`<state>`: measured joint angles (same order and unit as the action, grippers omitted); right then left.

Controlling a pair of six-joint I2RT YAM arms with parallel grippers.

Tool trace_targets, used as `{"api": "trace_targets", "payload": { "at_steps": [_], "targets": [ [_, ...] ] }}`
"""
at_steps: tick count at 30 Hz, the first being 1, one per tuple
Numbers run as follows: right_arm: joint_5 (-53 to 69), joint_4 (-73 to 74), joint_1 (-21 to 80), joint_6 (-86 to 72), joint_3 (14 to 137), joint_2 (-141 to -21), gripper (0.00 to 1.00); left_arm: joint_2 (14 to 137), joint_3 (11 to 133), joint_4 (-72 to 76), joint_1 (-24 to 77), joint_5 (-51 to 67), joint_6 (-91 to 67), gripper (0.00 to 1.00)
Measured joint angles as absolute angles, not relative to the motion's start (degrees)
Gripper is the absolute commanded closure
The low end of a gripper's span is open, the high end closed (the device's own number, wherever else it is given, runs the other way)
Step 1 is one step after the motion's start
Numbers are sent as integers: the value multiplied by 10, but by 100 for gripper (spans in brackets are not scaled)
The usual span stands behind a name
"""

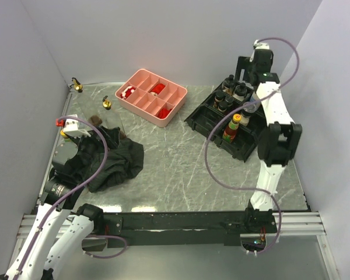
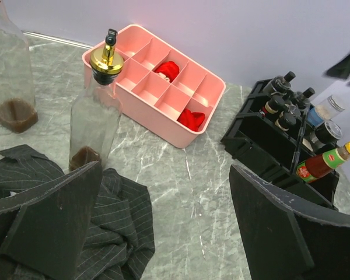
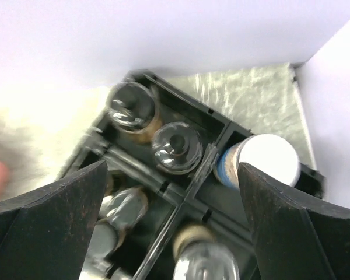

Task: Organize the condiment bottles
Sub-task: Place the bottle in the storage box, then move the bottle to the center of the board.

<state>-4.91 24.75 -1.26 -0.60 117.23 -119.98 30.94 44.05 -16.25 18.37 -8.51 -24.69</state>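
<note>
I need to move my left gripper outward next and close its open fingers around the nearer bottle's gold cap (image 2: 107,60), because the cap stands clear above the black cloth (image 2: 105,233).
Several condiment bottles stand in a black rack (image 1: 205,119) at the right: dark jars (image 3: 177,149), a white-lidded shaker (image 3: 262,160) and a yellow-capped sauce bottle (image 1: 232,127). My right gripper (image 3: 175,221) hangs open straight above the rack's far end, nothing between its fingers. Two tall clear gold-spouted bottles (image 1: 107,104) (image 1: 77,85) stand at the back left; the nearer one (image 2: 96,111) holds a little brown liquid. My left gripper (image 2: 163,227) is open and empty, high over the table beside the black cloth (image 2: 105,233).
A pink compartment tray (image 1: 146,81) with red pieces sits at the back centre. The crumpled black cloth (image 1: 108,160) lies at the left front. Walls close in on the left, back and right. Bare marble table (image 1: 181,169) lies between cloth and rack.
</note>
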Motion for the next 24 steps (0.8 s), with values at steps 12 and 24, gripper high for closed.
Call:
{"api": "trace_targets", "payload": {
  "at_steps": [12, 24],
  "targets": [
    [0, 238, 123, -90, 967, -872, 0, 312, 441, -186, 184, -133, -262, 4],
    [45, 195, 257, -142, 621, -644, 0, 452, 514, -214, 178, -215, -277, 3]
  ]
}}
